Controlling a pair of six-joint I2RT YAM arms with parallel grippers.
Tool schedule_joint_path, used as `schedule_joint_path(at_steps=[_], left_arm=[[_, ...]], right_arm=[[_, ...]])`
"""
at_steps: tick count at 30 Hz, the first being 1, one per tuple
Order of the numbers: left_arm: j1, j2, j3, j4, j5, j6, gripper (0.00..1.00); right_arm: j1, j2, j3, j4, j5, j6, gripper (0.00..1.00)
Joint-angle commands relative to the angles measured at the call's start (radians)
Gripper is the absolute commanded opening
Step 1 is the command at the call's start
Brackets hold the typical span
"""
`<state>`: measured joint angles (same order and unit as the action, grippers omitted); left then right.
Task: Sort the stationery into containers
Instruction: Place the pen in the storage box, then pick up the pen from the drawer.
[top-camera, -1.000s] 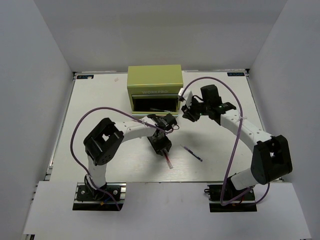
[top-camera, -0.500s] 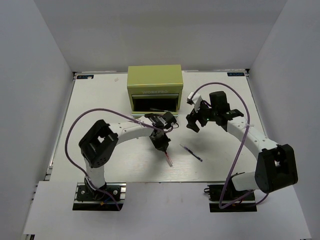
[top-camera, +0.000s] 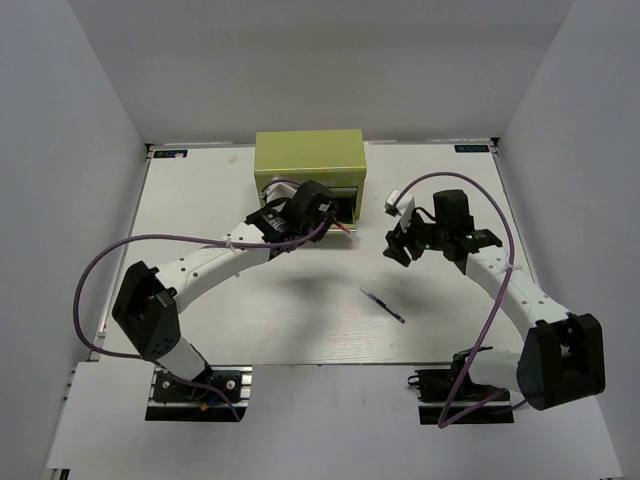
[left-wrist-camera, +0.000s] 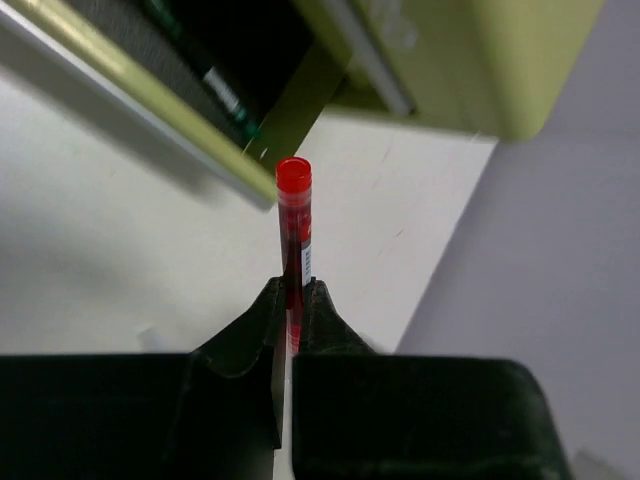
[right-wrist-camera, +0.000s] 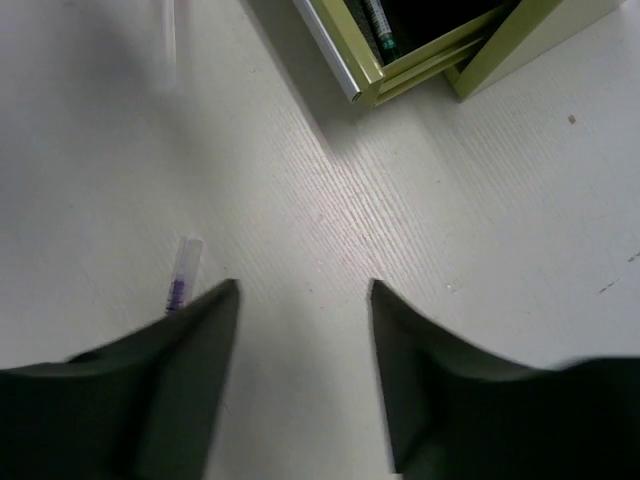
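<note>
My left gripper will next move outward over the drawer's dark inside, which lies outward of its fingers, and release the pen, because it is still off the drawer's corner.
The yellow-green chest (top-camera: 310, 160) stands at the table's back with its bottom drawer (top-camera: 345, 207) pulled open. My left gripper (top-camera: 328, 215) is shut on the thin red-white pen (top-camera: 344, 227) and holds it just off the drawer's right front corner. In the left wrist view the pen (left-wrist-camera: 294, 225) stands up from between the shut gripper (left-wrist-camera: 292, 295); a dark green pen (left-wrist-camera: 222, 88) lies inside the drawer (left-wrist-camera: 150, 105). My right gripper (top-camera: 400, 242) is open and empty right of the chest. A thin dark pen (top-camera: 383, 305) lies on the table.
In the right wrist view the open gripper (right-wrist-camera: 303, 290) hovers over bare table, with the dark pen's clear end (right-wrist-camera: 181, 273) by its left finger and the drawer's corner (right-wrist-camera: 365, 85) above. White walls enclose the table on three sides.
My left gripper lifted the red-white pen off the table's middle and carried it back to the open drawer. My right gripper drew away from the chest, to the right.
</note>
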<state>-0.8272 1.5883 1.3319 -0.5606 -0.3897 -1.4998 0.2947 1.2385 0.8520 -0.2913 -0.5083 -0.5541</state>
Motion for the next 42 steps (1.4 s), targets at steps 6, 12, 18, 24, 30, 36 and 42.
schedule_joint_path(at_steps=[6, 12, 18, 24, 30, 36, 42], left_arm=[[0.068, -0.044, -0.129, 0.275, -0.291, -0.246, 0.00], [0.100, 0.050, -0.066, 0.293, -0.362, -0.258, 0.00], [0.122, 0.116, -0.016, 0.229, -0.360, -0.258, 0.14], [0.140, 0.116, -0.073, 0.260, -0.331, -0.258, 0.50], [0.140, 0.079, -0.082, 0.272, -0.296, -0.234, 0.54], [0.116, 0.015, -0.091, 0.263, -0.232, -0.025, 0.54], [0.115, -0.088, -0.149, 0.126, -0.146, 0.120, 0.54]], right_arm=[[-0.014, -0.039, -0.045, -0.054, -0.090, -0.047, 0.19], [-0.017, -0.056, -0.073, -0.060, -0.096, -0.058, 0.31], [-0.014, -0.054, -0.090, -0.101, -0.119, -0.078, 0.74], [-0.005, -0.040, -0.136, -0.094, -0.113, -0.049, 0.88], [0.038, -0.005, -0.191, -0.036, -0.030, -0.033, 0.84], [0.101, 0.067, -0.229, 0.024, 0.057, -0.015, 0.75], [0.176, 0.108, -0.246, 0.052, 0.117, 0.011, 0.70]])
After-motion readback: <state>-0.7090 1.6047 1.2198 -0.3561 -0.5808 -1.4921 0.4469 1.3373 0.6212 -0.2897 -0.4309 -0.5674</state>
